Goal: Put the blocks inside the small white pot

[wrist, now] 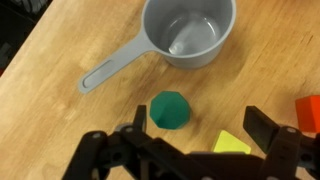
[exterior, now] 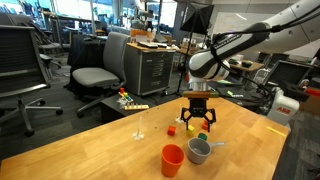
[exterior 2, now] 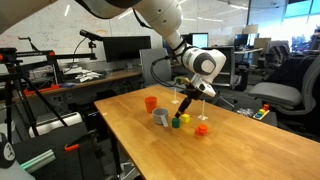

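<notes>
My gripper will go left in the wrist view and down astride the green block, which lies below it, off-centre to that side.
The small grey pot (wrist: pixel 190 30) stands empty on the wooden table, its handle pointing left in the wrist view. It also shows in both exterior views (exterior: pixel 199 150) (exterior 2: pixel 161 117). A green block (wrist: pixel 169 110) and a yellow block (wrist: pixel 232 143) lie on the table just below my gripper (wrist: pixel 198 125). An orange-red block (wrist: pixel 310 112) sits at the right edge. My gripper (exterior: pixel 199 110) (exterior 2: pixel 185 103) hangs open and empty above the blocks. The yellow block (exterior: pixel 190 129), the red block (exterior: pixel 171 129) and the green block (exterior 2: pixel 175 124) show in the exterior views.
An orange-red plastic cup (exterior: pixel 172 159) (exterior 2: pixel 151 102) stands beside the pot. Thin white sticks stand on the table to the side. Office chairs (exterior: pixel 100 70) and desks surround the table (exterior: pixel 110 150).
</notes>
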`<state>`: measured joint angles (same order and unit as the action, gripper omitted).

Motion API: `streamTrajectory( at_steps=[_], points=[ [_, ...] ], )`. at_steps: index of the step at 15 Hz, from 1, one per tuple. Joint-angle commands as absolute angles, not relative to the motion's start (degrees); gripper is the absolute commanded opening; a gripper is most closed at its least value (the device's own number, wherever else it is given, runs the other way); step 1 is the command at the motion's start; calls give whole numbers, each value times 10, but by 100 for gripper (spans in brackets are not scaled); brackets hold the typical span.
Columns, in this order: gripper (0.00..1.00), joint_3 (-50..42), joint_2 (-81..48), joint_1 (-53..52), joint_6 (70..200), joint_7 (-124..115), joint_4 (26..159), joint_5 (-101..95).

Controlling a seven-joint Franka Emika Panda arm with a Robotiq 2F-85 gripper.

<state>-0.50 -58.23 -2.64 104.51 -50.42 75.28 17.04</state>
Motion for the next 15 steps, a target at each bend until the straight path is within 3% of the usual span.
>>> streamTrajectory(
  at_steps=[1,10,11,13,15],
  points=[
    [100,-4,-577,-21,1042,-513,766,188],
    [100,-7,-573,-15,1047,-510,800,197],
    [76,-9,-573,-14,1048,-510,803,198],
    [66,-11,-573,-9,1049,-509,806,199],
    [49,-12,-575,-2,1051,-502,806,197]
  ],
)
